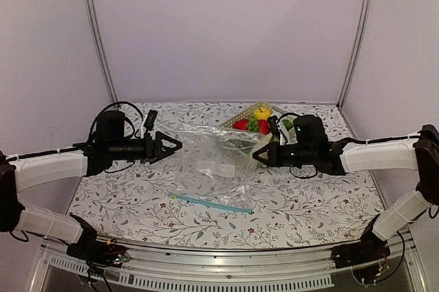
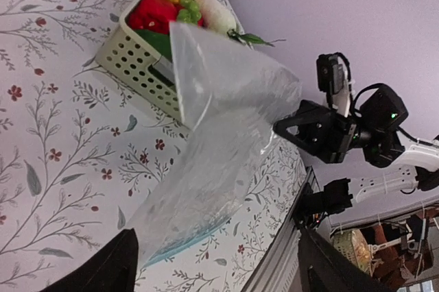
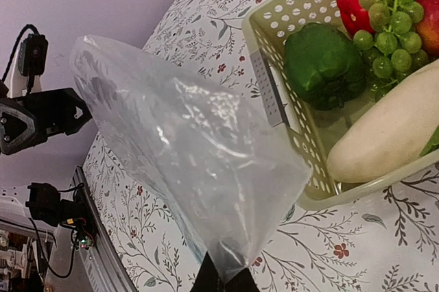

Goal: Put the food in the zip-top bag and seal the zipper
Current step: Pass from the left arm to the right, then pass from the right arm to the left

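Only my right gripper holds the bag (image 1: 209,158), so I will lower my open left gripper onto the bag's free corner by the zipper's yellow end (image 1: 173,192) and close it there.
The see-through zip-top bag (image 1: 209,158) hangs raised off the table between my two grippers, its light-blue zipper (image 1: 214,203) lying on the cloth at the front. My right gripper (image 1: 259,155) is shut on the bag's right corner (image 3: 233,261); in its wrist view the closed gripper (image 3: 223,277) pinches the plastic. My left gripper (image 1: 175,146) stands open at the bag's left edge, fingers (image 2: 113,264) wide apart with nothing between them. The food stays in the basket: yellow apple (image 1: 261,112), red pieces (image 1: 241,125), green pepper (image 3: 322,62), grapes (image 3: 384,31), white radish (image 3: 384,134).
The pale green lattice basket (image 1: 240,115) stands at the back right, just behind the bag and close to my right gripper. Purple walls close off the back and sides. A metal rail (image 1: 226,264) runs along the table's near edge.
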Motion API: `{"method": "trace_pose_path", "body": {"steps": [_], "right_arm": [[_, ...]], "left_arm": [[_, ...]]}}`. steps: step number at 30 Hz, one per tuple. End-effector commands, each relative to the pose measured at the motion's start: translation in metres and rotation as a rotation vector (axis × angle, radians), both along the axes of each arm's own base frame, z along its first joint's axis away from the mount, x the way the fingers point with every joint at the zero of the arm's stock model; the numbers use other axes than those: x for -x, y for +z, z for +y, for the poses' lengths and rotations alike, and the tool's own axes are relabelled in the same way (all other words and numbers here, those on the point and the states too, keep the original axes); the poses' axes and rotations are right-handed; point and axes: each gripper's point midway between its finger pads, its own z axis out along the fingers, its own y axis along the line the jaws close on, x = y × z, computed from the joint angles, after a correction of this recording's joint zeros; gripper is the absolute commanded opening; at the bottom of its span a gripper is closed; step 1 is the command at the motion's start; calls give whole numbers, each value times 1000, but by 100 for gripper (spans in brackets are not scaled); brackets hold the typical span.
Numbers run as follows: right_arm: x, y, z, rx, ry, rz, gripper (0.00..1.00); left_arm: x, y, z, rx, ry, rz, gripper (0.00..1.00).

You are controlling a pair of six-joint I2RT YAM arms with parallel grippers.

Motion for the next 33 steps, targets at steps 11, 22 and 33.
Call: {"method": "trace_pose_path", "body": {"steps": [11,22,33], "right_arm": [[-29,17,-78,235,-261,-26,0],[-27,2,-89,245,-207,83,0],[-24,1,-83,231,-166,102,0]], "left_arm": [[24,-133,11,-243,-19,229,77],[-4,-138,-22,-279,-119,141,62],[-14,-149,-59,-240,-253,97,52]]}}
